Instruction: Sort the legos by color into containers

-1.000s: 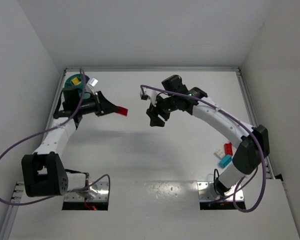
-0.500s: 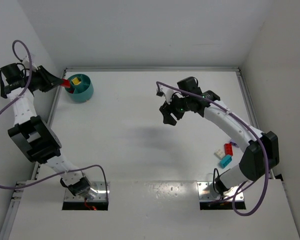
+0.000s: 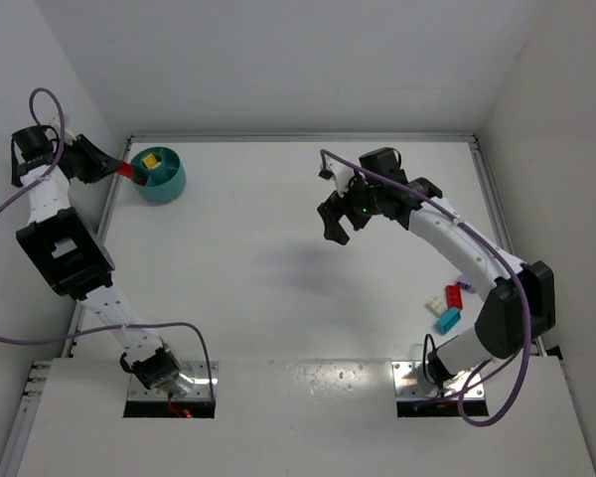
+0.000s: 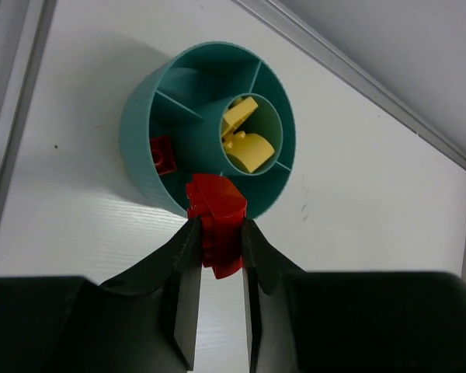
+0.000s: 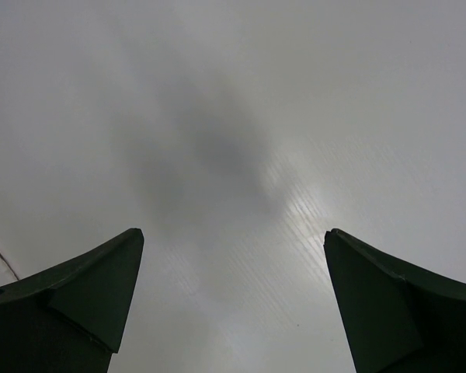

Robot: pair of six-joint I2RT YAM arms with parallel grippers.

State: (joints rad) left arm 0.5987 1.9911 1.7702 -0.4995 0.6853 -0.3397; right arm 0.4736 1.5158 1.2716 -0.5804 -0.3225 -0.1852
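The left gripper will go down and shift over that section (image 3: 142, 177) (image 4: 174, 157) to let go of its red lego, because another red lego lies there, in an outer section of the teal container.
My left gripper (image 3: 122, 169) is shut on a red lego (image 4: 217, 211), which hangs over the near rim of the teal container (image 4: 140, 148). The container (image 3: 169, 187) stands at the table's far left corner. Two yellow legos (image 4: 245, 141) lie in its round middle compartment, and another red lego (image 4: 161, 155) lies in an outer one. My right gripper (image 3: 336, 223) hovers over bare table at centre right. In the right wrist view it (image 5: 233, 237) stands wide open with nothing between its fingers. Loose red (image 3: 454, 294), cyan (image 3: 447, 319) and whitish (image 3: 436, 302) legos lie by the right arm.
A purple lego (image 3: 464, 283) peeks out from under the right arm's forearm. A raised metal rail (image 3: 298, 137) runs along the table's far edge and down both sides. White walls close in the back and sides.
The left arm swung from mid-table out to the far left, carrying the red lego to the container's rim. The right gripper drifted right and opened wide.
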